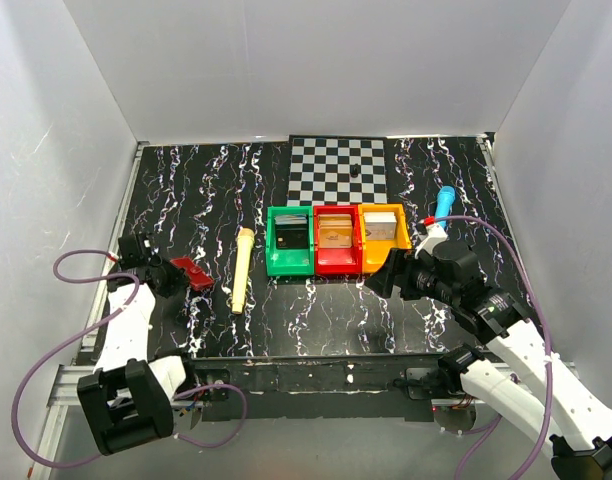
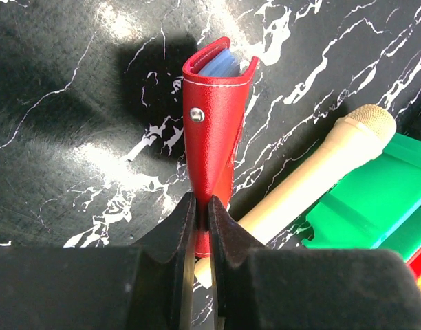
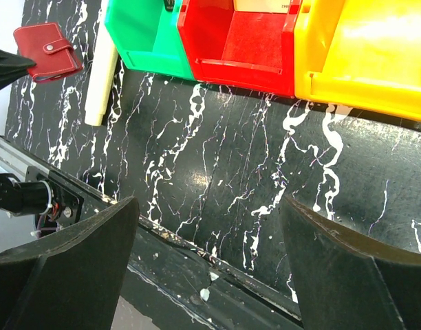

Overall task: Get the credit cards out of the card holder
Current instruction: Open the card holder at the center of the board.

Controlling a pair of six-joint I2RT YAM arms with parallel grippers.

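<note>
I will next carry the card holder (image 1: 193, 272) to the clear tabletop before the green bin, which lies to my left gripper's right in the top view, then lower it and release it.
The dark red card holder (image 1: 193, 272) is held at the table's left side, closed with its snap stud showing. In the left wrist view it (image 2: 214, 130) stands up from the jaws, pale blue inside at its far end. My left gripper (image 2: 203, 206) is shut on its near edge, holding it off the table. It also shows in the right wrist view (image 3: 49, 49). My right gripper (image 1: 383, 275) is open and empty in front of the bins, its fingers (image 3: 80, 261) spread wide over the table's near edge. No loose cards show.
A cream microphone (image 1: 242, 268) lies right of the card holder. Green (image 1: 290, 242), red (image 1: 337, 240) and orange (image 1: 384, 236) bins stand in a row mid-table. A chessboard (image 1: 338, 168) lies behind them. A blue-tipped object (image 1: 442, 212) lies at the right.
</note>
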